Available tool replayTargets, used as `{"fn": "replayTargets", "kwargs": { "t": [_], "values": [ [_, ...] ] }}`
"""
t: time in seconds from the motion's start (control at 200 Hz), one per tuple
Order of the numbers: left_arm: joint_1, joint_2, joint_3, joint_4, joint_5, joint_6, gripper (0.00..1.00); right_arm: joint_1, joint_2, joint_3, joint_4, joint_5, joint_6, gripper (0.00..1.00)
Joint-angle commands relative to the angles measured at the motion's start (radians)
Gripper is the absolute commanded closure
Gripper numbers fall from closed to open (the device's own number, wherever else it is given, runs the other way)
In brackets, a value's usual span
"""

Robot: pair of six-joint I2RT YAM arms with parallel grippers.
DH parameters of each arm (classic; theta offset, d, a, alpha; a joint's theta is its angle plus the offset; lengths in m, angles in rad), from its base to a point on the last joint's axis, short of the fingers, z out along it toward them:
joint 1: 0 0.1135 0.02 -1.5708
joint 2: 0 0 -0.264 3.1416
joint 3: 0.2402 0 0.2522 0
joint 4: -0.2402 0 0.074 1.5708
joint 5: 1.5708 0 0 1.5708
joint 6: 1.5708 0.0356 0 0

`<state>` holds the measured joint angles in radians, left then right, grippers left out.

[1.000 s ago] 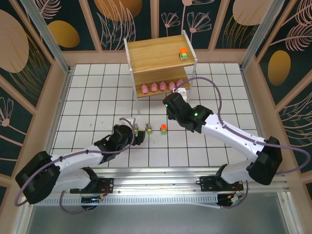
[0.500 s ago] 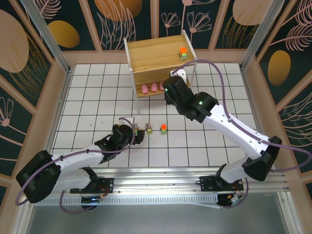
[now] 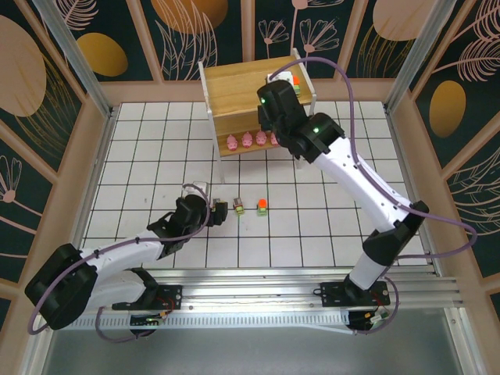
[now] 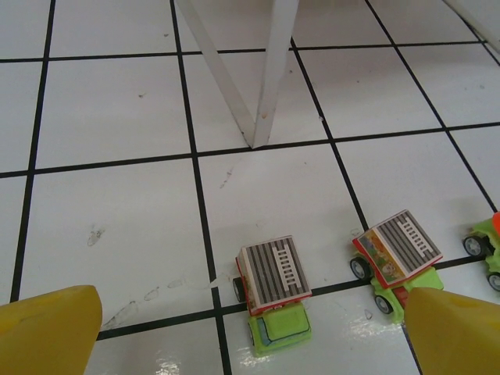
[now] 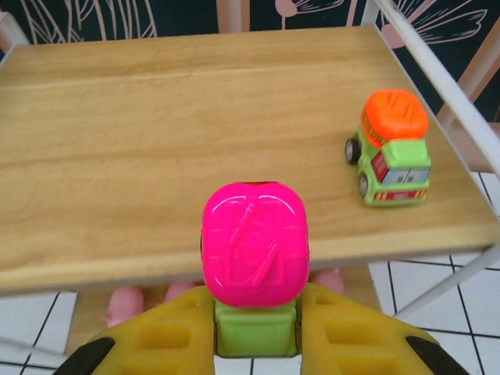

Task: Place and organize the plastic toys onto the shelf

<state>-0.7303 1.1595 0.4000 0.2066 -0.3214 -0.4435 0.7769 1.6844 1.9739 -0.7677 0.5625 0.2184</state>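
Observation:
My right gripper moves outward and down beside the orange-topped vehicle [image 5: 393, 147] next and releases the green toy vehicle, as bare board lies below and outward of the fingers.
My right gripper [image 5: 256, 332] is shut on a green toy vehicle with a pink top [image 5: 254, 248], held at the front edge of the shelf's top board [image 5: 141, 133]. An orange-topped vehicle [image 5: 393, 147] stands on that board at the right. Pink pigs [image 3: 248, 141] line the lower board. From above, the right gripper [image 3: 276, 80] hovers over the shelf [image 3: 234, 90]. My left gripper [image 4: 250, 336] is open low over the floor, a grey-striped vehicle [image 4: 273, 283] between its fingertips [image 4: 48, 328] and untouched. A second striped vehicle [image 4: 397, 256] stands to the right.
A white shelf leg [image 4: 269, 70] stands just beyond the floor vehicles. A third vehicle with an orange top [image 3: 262, 205] sits on the tiles right of the others. The shelf's white frame rail [image 5: 437, 78] runs along the board's right side. Patterned walls enclose the tiled floor.
My right arm has swung up and back from in front of the lower board to the top board, carrying the pink-topped vehicle. The left gripper has barely shifted.

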Motion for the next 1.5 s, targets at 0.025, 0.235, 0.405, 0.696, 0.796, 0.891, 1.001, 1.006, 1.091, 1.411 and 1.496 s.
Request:
{"fn": "replayTargets", "kwargs": {
  "t": [0.025,0.235,0.405,0.696,0.796,0.891,1.001,1.006,1.091,1.411,1.496],
  "values": [
    [0.025,-0.023,-0.019,0.038,0.064,-0.023,0.01,-0.041,0.066,0.104,-0.027,-0.045,-0.05,0.81],
    [0.07,-0.053,-0.041,0.058,0.121,-0.033,0.01,-0.088,0.159,0.229,-0.063,-0.08,-0.074,0.81],
    [0.088,-0.057,-0.046,0.062,0.14,-0.037,0.01,-0.114,0.213,0.297,-0.093,-0.093,-0.087,0.81],
    [0.098,-0.053,-0.046,0.064,0.148,-0.038,0.01,-0.139,0.227,0.304,-0.1,-0.118,-0.091,0.8],
    [0.098,-0.055,-0.046,0.064,0.146,-0.037,0.01,-0.143,0.227,0.296,-0.098,-0.121,-0.091,0.8],
    [0.097,-0.055,-0.046,0.062,0.144,-0.037,0.01,-0.147,0.227,0.293,-0.097,-0.129,-0.092,0.79],
    [0.097,-0.057,-0.045,0.06,0.14,-0.035,0.01,-0.15,0.228,0.29,-0.097,-0.137,-0.091,0.78],
    [0.098,-0.057,-0.045,0.06,0.139,-0.035,0.01,-0.151,0.228,0.289,-0.097,-0.136,-0.092,0.78],
    [0.097,-0.057,-0.045,0.059,0.136,-0.035,0.01,-0.151,0.228,0.282,-0.096,-0.137,-0.092,0.78],
    [0.098,-0.056,-0.043,0.056,0.133,-0.034,0.01,-0.154,0.22,0.25,-0.09,-0.148,-0.09,0.77],
    [0.098,-0.055,-0.043,0.056,0.131,-0.034,0.01,-0.156,0.219,0.245,-0.091,-0.151,-0.09,0.76]
  ]
}}
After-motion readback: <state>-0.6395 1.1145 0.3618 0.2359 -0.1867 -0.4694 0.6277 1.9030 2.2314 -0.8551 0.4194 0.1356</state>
